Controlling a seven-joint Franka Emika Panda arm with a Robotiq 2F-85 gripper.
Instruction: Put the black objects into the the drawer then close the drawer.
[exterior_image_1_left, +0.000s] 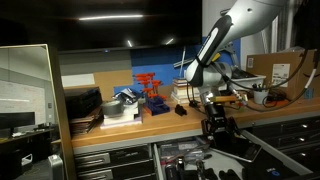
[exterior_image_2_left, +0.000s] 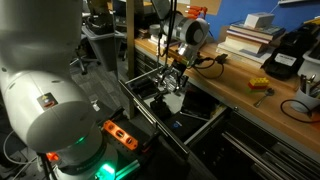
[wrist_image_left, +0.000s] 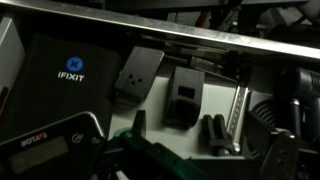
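The gripper rises next, then moves down to the small black object on the wooden bench, as the black block already lies in the drawer.
The wrist view looks down into the open drawer, which has a pale floor. A low black blocky object lies on that floor, just beyond my gripper. The gripper is open, its dark fingers standing apart with nothing between them. A flatter dark grey piece lies to the left of the block. In both exterior views the gripper hangs low over the pulled-out drawer below the workbench edge.
A black iFixit case and a meter-like device fill the drawer's left side. On the wooden bench stand a blue rack, a cardboard box, a larger black device and a small yellow item.
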